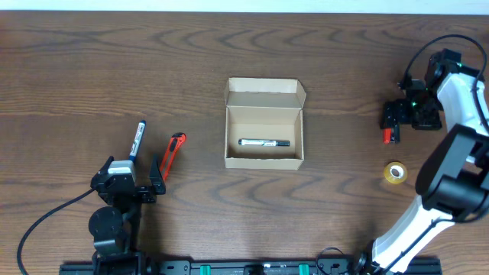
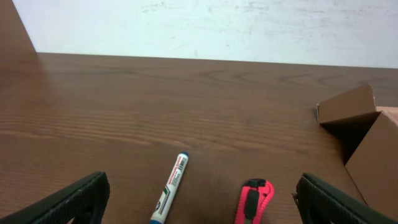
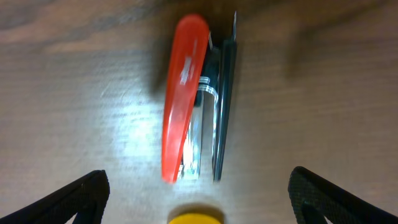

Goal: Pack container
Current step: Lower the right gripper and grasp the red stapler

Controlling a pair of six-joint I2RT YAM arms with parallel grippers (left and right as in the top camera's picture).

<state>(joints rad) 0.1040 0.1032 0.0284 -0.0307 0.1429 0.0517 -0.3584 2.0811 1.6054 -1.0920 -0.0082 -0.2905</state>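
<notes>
The red stapler is below, lengthwise between the open fingers of my right gripper, so I will next lower my right gripper around the stapler's middle (image 1: 391,133) (image 3: 198,102) and close across its width.
The container (image 1: 264,126), a tan cardboard box with its lid flap folded back, stands open at the table's middle. One black-and-white marker (image 1: 263,143) lies inside it. At the left, a blue-capped marker (image 1: 137,140) (image 2: 171,190) and a red utility knife (image 1: 173,153) (image 2: 254,202) lie on the wood. My left gripper (image 1: 128,183) (image 2: 202,183) hangs open just short of them, holding nothing. At the far right my right gripper (image 1: 411,116) (image 3: 199,180) is open over a red stapler (image 1: 389,135) (image 3: 189,99) lying on its side; its fingers do not touch it.
A yellow tape roll (image 1: 395,173) (image 3: 195,217) lies near the right arm's base, just below the stapler. The box's corner and flap (image 2: 354,109) show at the right of the left wrist view. A pale wall bounds the table's far edge.
</notes>
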